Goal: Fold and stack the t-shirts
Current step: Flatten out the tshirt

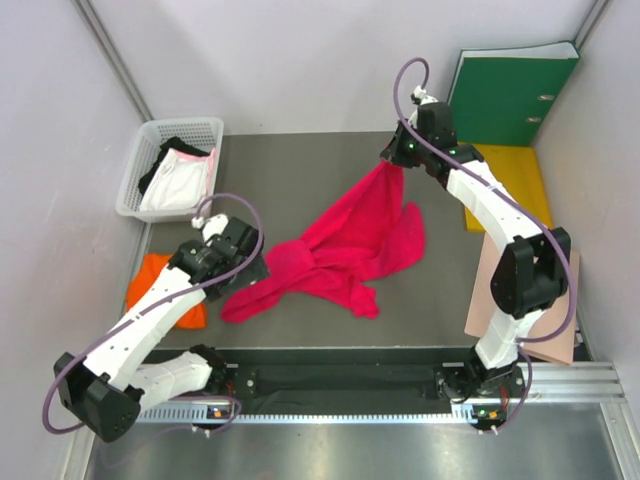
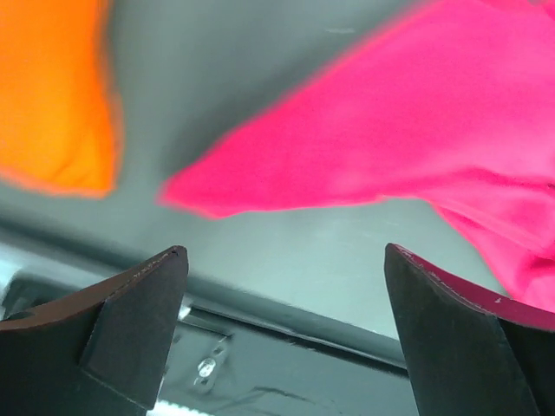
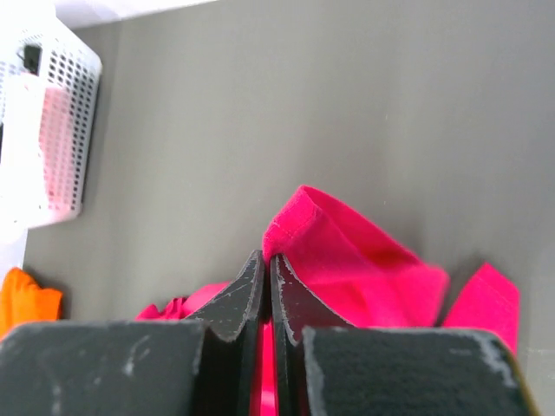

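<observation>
I need to move my left gripper across and down onto the magenta shirt's folded-over edge (image 1: 307, 260), because that edge is below my left gripper and to its right in the top view.
A large magenta-red t-shirt (image 1: 340, 250) lies crumpled mid-table, one corner pulled up toward the far right. My right gripper (image 1: 393, 160) is shut on that raised hem; the right wrist view shows its jaws (image 3: 267, 256) pinched on the magenta cloth (image 3: 364, 260). My left gripper (image 1: 247, 272) hovers over the shirt's near-left tail, open with nothing between its fingers (image 2: 284, 251), and the magenta cloth (image 2: 390, 139) lies beyond them. A folded orange t-shirt (image 1: 160, 290) rests at the left edge, partly under the left arm, and the left wrist view shows this orange cloth (image 2: 52, 95) too.
A white basket (image 1: 185, 124) at the far left holds a whitish-pink garment (image 1: 180, 185) and a black one (image 1: 165, 150). A green binder (image 1: 510, 95) and a yellow folder (image 1: 510, 185) sit far right. A tan paper sheet (image 1: 560, 320) lies under the right arm.
</observation>
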